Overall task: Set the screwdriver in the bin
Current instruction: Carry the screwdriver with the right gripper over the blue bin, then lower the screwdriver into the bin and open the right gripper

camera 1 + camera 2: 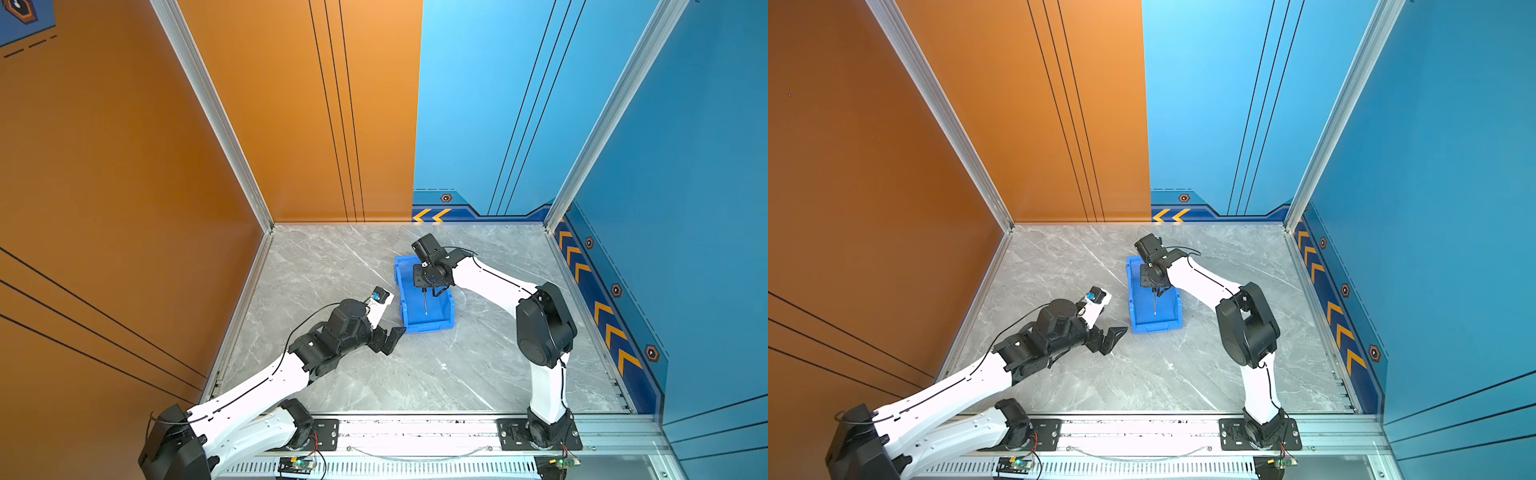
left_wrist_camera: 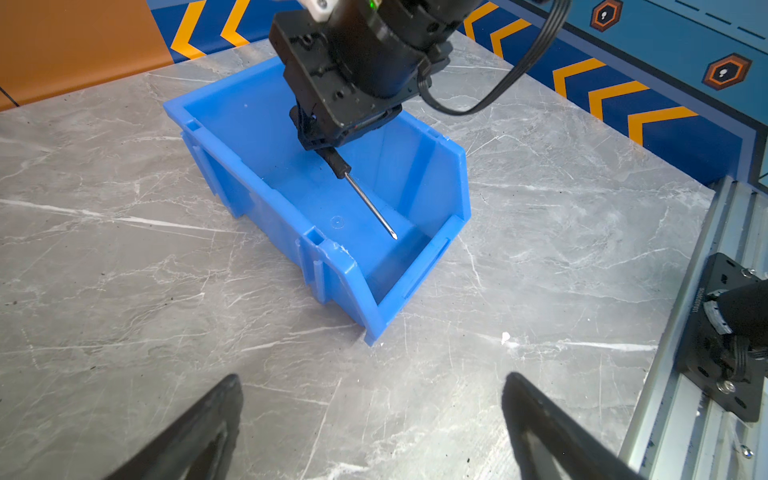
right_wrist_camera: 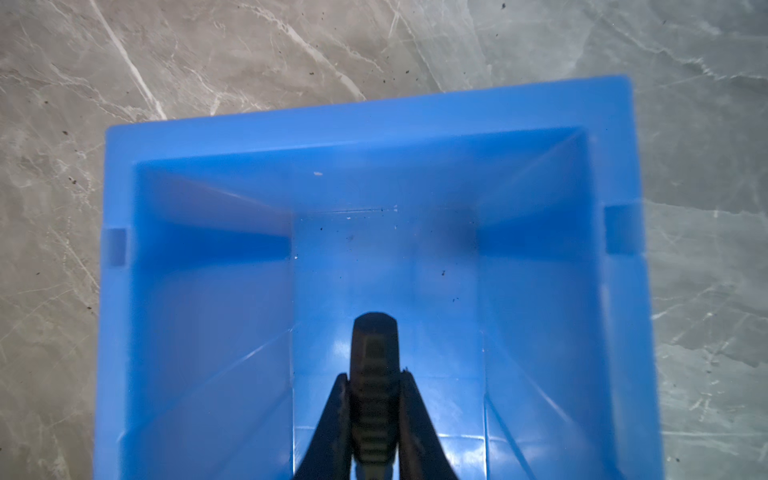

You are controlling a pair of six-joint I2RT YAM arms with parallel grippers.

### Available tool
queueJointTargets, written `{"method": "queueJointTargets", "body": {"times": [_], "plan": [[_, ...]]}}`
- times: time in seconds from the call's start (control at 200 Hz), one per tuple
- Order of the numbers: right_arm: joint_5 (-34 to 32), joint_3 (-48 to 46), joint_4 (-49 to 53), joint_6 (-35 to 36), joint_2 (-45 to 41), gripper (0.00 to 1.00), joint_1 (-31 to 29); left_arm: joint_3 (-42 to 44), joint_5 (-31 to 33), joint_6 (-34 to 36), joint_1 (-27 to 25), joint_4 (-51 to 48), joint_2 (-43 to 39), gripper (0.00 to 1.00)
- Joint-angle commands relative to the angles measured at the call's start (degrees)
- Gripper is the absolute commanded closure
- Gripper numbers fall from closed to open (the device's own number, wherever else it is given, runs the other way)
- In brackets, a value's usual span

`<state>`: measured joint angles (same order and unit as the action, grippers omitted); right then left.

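Observation:
I will next lower my right gripper between the bin's sides toward the bottom of the bin and release the screwdriver's ribbed handle (image 3: 374, 353) there, since it still hangs above the bottom of the bin.
The blue bin (image 1: 407, 309) (image 1: 1136, 316) stands mid-table, its lowered lip toward the front rail. My right gripper (image 1: 423, 287) (image 1: 1153, 289) hangs over its back half, shut on the screwdriver's black ribbed handle (image 3: 374, 353). The thin silver shaft (image 2: 369, 203) (image 1: 424, 303) (image 1: 1155, 304) slants down inside the bin walls (image 2: 270, 216) toward the low lip; I cannot tell if the tip touches the floor. In the right wrist view the right gripper (image 3: 374, 374) clamps the handle from both sides above the bin floor (image 3: 374, 257). My left gripper (image 1: 395, 337) (image 1: 1115, 338) (image 2: 372, 378) is open and empty, low beside the bin's front left corner.
The grey marble tabletop (image 1: 415, 374) is fenced by orange and blue walls on three sides and an aluminium rail (image 1: 415, 432) at the front. The right arm's base mount (image 2: 723, 332) sits on that rail. A small white speck (image 2: 505, 337) lies near the bin's front.

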<state>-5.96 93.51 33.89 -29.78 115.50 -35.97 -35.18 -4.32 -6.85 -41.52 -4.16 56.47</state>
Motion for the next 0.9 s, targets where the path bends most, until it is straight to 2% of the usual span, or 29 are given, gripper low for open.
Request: {"method": "queueJointTargets", "body": {"times": [0.0,0.456,0.896], "plan": [[0.5,2.9,-0.3,0.9,2.0,1.00,0.5,-1.6,-2.0,0.5,0.7,1.1,0.6,0.02],[0.1,5.0,-0.3,0.5,8.5,1.00,0.9,-0.1,-1.7,0.3,1.6,1.0,-1.3,0.02],[-0.9,6.5,-0.3,0.0,12.5,1.00,0.3,2.1,-1.1,-0.4,3.3,-2.2,-6.8,0.02]]}}
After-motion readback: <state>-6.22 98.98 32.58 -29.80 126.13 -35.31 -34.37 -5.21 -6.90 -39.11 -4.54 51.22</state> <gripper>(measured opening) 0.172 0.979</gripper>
